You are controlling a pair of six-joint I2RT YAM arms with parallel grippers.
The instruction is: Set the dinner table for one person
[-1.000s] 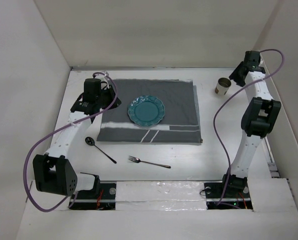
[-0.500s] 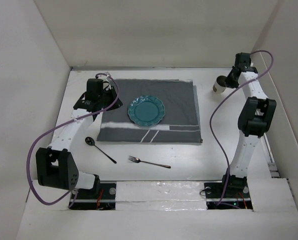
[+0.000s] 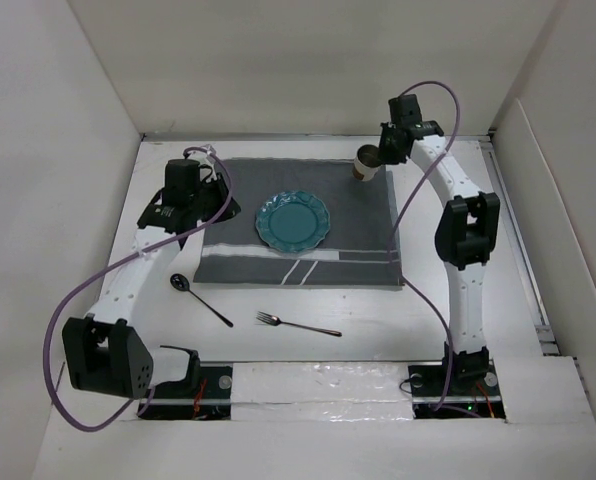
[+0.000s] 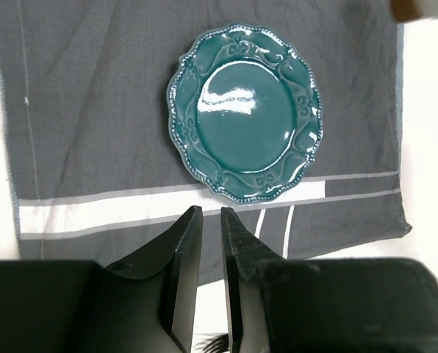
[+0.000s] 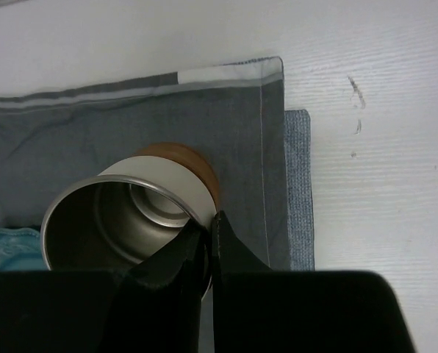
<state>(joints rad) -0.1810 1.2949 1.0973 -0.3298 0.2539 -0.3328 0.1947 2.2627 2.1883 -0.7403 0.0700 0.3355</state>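
Note:
The cup hangs tilted above the cloth. My right gripper needs to move down next, stand the cup's brown base on the cloth's far corner (image 3: 371, 184) (image 5: 237, 165) below it and release the cup's rim.
A steel cup (image 3: 367, 164) with a white wall and brown base hangs tilted over the far right corner of the dark grey striped cloth (image 3: 358, 215). My right gripper (image 3: 376, 158) is shut on its rim. In the right wrist view one finger sits inside the cup (image 5: 167, 173) and one outside, where the gripper (image 5: 208, 219) pinches the wall. A teal scalloped plate (image 3: 292, 220) lies in the middle of the cloth. My left gripper (image 3: 226, 203) hovers at the cloth's left edge. In its wrist view the gripper (image 4: 210, 211) is slightly open with nothing in it, facing the plate (image 4: 245, 110).
A spoon (image 3: 200, 298) and a fork (image 3: 298, 325) lie on the white dinner table (image 3: 378, 320) in front of the cloth. White walls close in the left, far and right sides. A blue-grey layer (image 5: 298, 191) peeks out under the cloth's right edge.
My right gripper closed on the cup at the far right of the table and carried it left to the cloth's far right corner. The left arm barely shifted.

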